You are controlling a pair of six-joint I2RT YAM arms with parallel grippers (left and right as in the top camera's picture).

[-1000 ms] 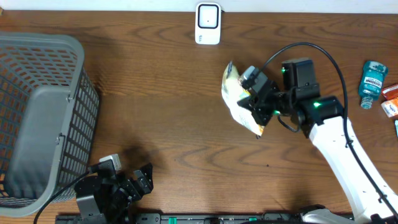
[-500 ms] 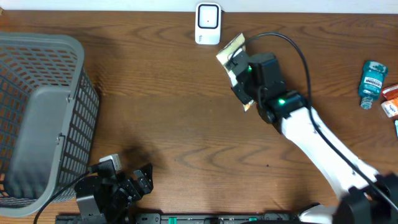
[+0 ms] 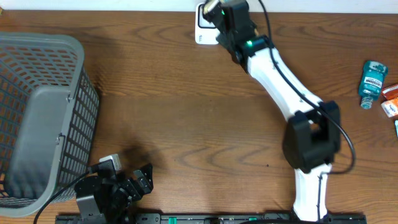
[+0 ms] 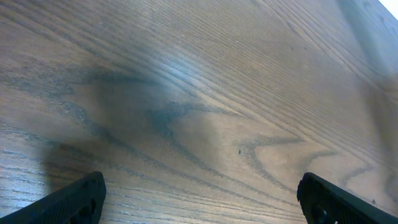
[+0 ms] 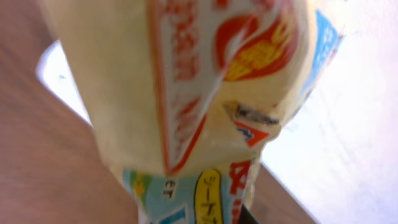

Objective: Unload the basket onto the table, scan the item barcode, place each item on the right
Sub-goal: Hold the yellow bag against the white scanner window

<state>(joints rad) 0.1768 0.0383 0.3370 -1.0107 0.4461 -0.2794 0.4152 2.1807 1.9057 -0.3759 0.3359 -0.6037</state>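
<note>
Next, my right gripper goes to the right in the overhead view, then down beside the blue bottle to release the packet, since other items lie there.
The item is a yellow packet [image 5: 186, 93] with red and orange print and a blue lower band; it fills the right wrist view. My right gripper [image 3: 222, 14] is shut on it, arm stretched to the table's far edge. There the packet hangs over the white scanner [image 3: 206, 28], with only a yellow corner [image 3: 211, 7] showing from above. A white patch of the scanner [image 5: 55, 70] appears behind the packet. No barcode is visible. My left gripper [image 3: 138, 180] rests at the front left, open and holding nothing, its fingertips [image 4: 78, 199] wide apart over bare wood.
A grey mesh basket [image 3: 81, 93] takes up the left side of the table. At the right edge lie a blue bottle [image 3: 373, 81] and small orange-and-white packs [image 3: 390, 99]. The right arm's white link [image 3: 280, 74] crosses the table's right half.
My right gripper has carried the packet from mid-table up and to the left, and now holds it over the scanner. The left arm has stayed still.
</note>
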